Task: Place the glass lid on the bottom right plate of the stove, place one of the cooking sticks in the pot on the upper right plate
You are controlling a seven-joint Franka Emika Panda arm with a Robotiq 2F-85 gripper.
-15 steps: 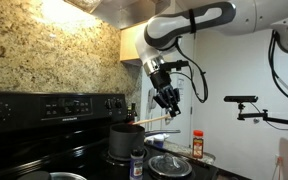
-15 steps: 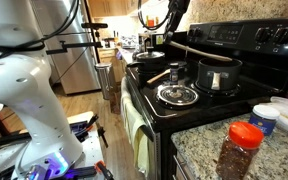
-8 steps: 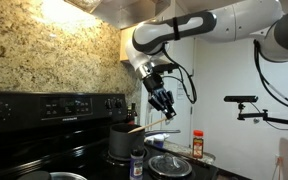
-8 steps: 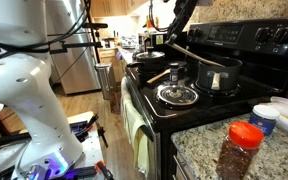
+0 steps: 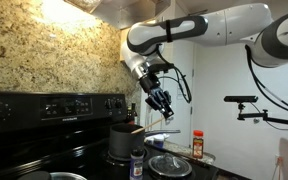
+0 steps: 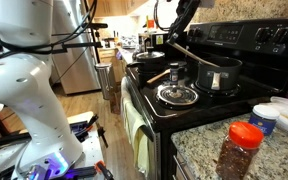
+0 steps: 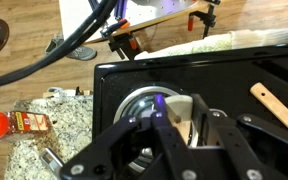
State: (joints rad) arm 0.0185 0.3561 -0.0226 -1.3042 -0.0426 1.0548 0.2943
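I will next move my gripper outward over the dark pot's near rim and release the stick there, as it now hangs above the glass lid (image 6: 177, 95) instead.
My gripper (image 5: 162, 103) hangs above the black stove, also in an exterior view (image 6: 174, 22) and the wrist view (image 7: 180, 112). It is shut on a wooden cooking stick (image 7: 154, 108). The stick (image 6: 199, 52) slants down over the rim of the dark pot (image 6: 216, 76) on the back plate; its tip is inside. The pot also shows in an exterior view (image 5: 123, 139). The glass lid (image 6: 177, 95) lies on the front plate, right below my gripper (image 7: 136, 104). A second wooden stick (image 6: 159, 75) lies on the stove top (image 7: 276, 106).
A red-capped spice jar (image 6: 242, 150) and white dishes (image 6: 282, 114) stand on the granite counter beside the stove. A small pan (image 6: 150, 56) sits on a far plate. The stove's control panel (image 6: 274, 35) rises behind the pot. A spice jar (image 5: 197, 145) stands near the lid.
My gripper has turned and shifted a little toward the wall with the stick still in it. The pot, the lid and the second stick have not moved.
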